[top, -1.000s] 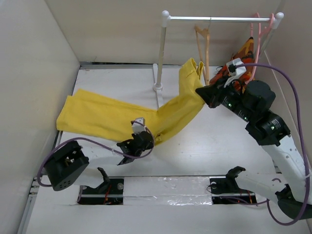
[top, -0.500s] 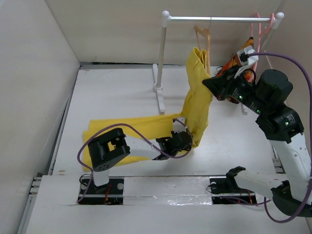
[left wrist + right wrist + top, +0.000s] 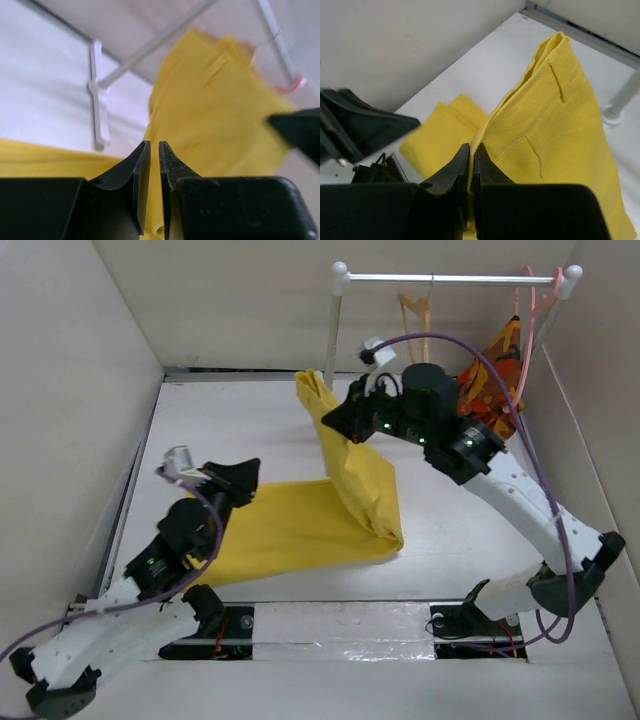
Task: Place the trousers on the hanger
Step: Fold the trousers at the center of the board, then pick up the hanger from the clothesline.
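Note:
The raised part of the trousers stands off the flat part. I will move my right gripper down and to the left in the top view, over the trousers' flat part's end (image 3: 236, 536) (image 3: 429, 137), to let go.
The yellow trousers (image 3: 290, 530) lie partly flat on the table and fold at the right. Their other part rises to a top end (image 3: 312, 390). My right gripper (image 3: 345, 425) is shut on an edge of this raised part, left of the rack post. The right wrist view shows its jaws (image 3: 471, 147) pinching the cloth (image 3: 555, 115). My left gripper (image 3: 248, 475) is partly open and empty, raised over the left end of the flat part. In the left wrist view it (image 3: 154, 145) faces the raised cloth (image 3: 215, 110). The wooden hanger (image 3: 415, 315) hangs bare on the rail.
The white rack has a rail (image 3: 450, 280) and a post (image 3: 332, 330) at the back. A pink hanger (image 3: 535, 300) and an orange-red patterned garment (image 3: 500, 370) hang at its right end. Walls close in the left, back and right sides.
My right gripper has carried the trousers' raised end left, away from the wooden hanger. My left arm has swung from the fold at the middle back to the left and has risen.

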